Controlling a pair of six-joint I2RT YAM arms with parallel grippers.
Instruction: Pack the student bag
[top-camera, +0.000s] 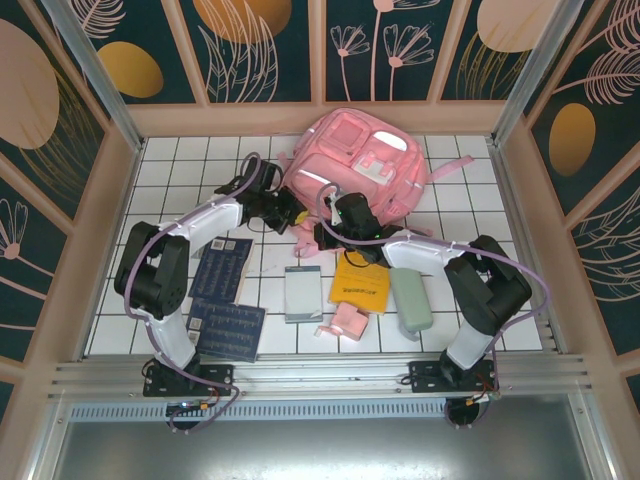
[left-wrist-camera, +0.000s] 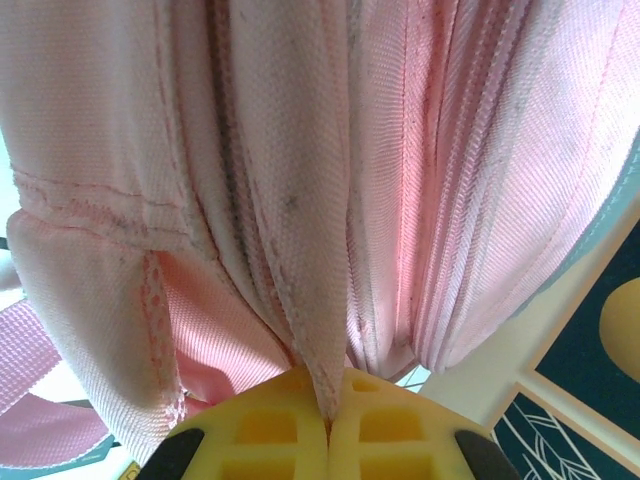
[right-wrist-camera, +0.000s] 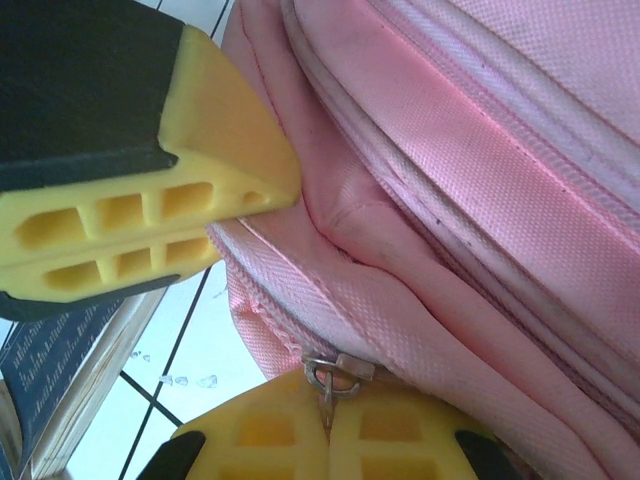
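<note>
My right gripper will move along the seam to the bag's corner nearest the green case and release the pull, since my left gripper holds the fabric.
The student bag (top-camera: 360, 160), a large pink backpack, lies at the back middle of the tiled table. Both grippers are at its near left edge. My left gripper (top-camera: 289, 212) is shut on a fold of the bag's pink fabric (left-wrist-camera: 300, 200), which is pinched between its yellow pads (left-wrist-camera: 328, 385). My right gripper (top-camera: 335, 216) is shut on the metal zipper pull (right-wrist-camera: 330, 372) at the seam of the bag (right-wrist-camera: 480, 200). In the right wrist view, the left gripper's yellow fingers (right-wrist-camera: 150, 200) press against the bag just above.
In front of the bag lie two dark blue books (top-camera: 222, 268) (top-camera: 225, 328), a grey-white notebook (top-camera: 302, 292), a yellow booklet (top-camera: 360, 282), a pale green case (top-camera: 410, 298) and a small pink item (top-camera: 345, 322). Wooden walls surround the table.
</note>
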